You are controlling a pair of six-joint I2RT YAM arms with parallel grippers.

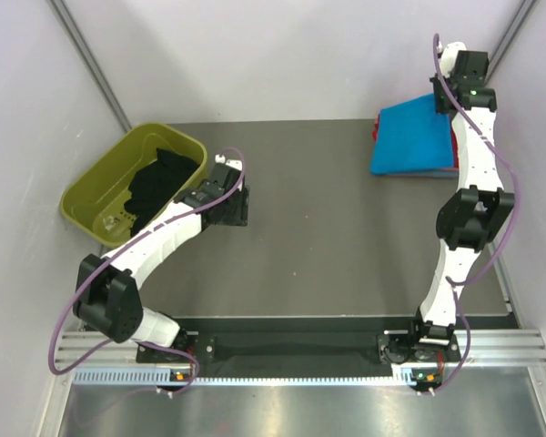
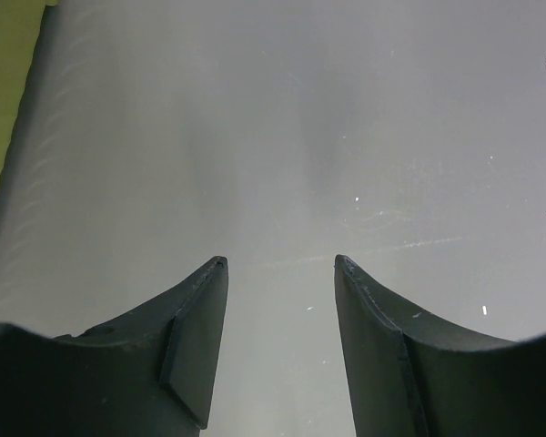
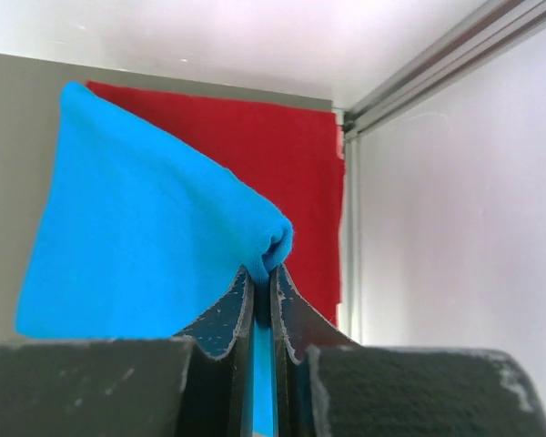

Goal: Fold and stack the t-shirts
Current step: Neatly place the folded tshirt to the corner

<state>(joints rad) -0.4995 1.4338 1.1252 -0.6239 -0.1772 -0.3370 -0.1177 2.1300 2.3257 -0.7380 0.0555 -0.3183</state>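
Note:
My right gripper next releases the blue corner down toward the red t-shirt's corner by the post, as red cloth shows bare past the blue fold.
A folded turquoise-blue t-shirt [image 1: 411, 138] lies at the far right of the table on top of a red t-shirt [image 3: 287, 173], which shows only as a sliver [image 1: 376, 127] from above. My right gripper [image 3: 264, 273] is shut on a bunched corner of the blue t-shirt [image 3: 146, 237], lifting that corner off the red one. A black t-shirt [image 1: 164, 182] lies crumpled in the olive-green tub [image 1: 82, 196] at the far left. My left gripper [image 2: 280, 262] stands open over bare table just right of the tub, with nothing between its fingers.
The right wall and its metal corner post [image 3: 419, 77] stand close beside the stack. The tub's rim [image 2: 5, 100] shows at the left edge of the left wrist view. The grey table top [image 1: 328, 228] lies between the two arms.

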